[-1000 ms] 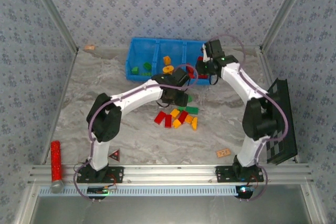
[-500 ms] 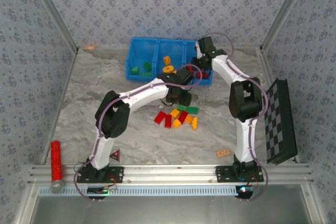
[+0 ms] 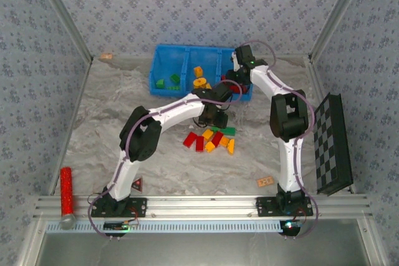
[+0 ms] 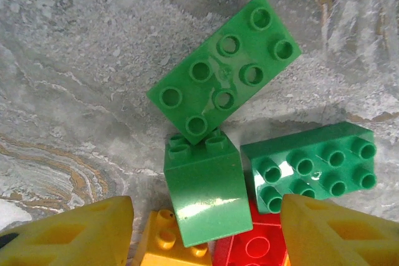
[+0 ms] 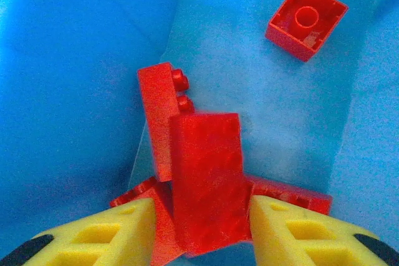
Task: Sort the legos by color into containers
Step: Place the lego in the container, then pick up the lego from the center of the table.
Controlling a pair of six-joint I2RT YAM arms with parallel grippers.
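My left gripper should go down around the brick next and close on its sides, because the small green brick is below my left gripper, between its open fingers.
My left gripper hangs open over the loose legos on the table. A small green brick lies between its fingers, untouched. Two longer green bricks lie beyond it, with a yellow brick and a red brick below. My right gripper is inside the right compartment of the blue bin. It is open, with a red brick loose between its fingers above other red bricks. Green bricks fill the left compartment, orange ones the middle.
A red cylinder lies at the front left beside a red-and-black triangle. A checkerboard leans at the right edge. Flat tan tiles lie at the front right and the back left.
The right arm has folded inward and its gripper has come over the bin's right compartment. The left gripper has shifted slightly right and down onto the pile.
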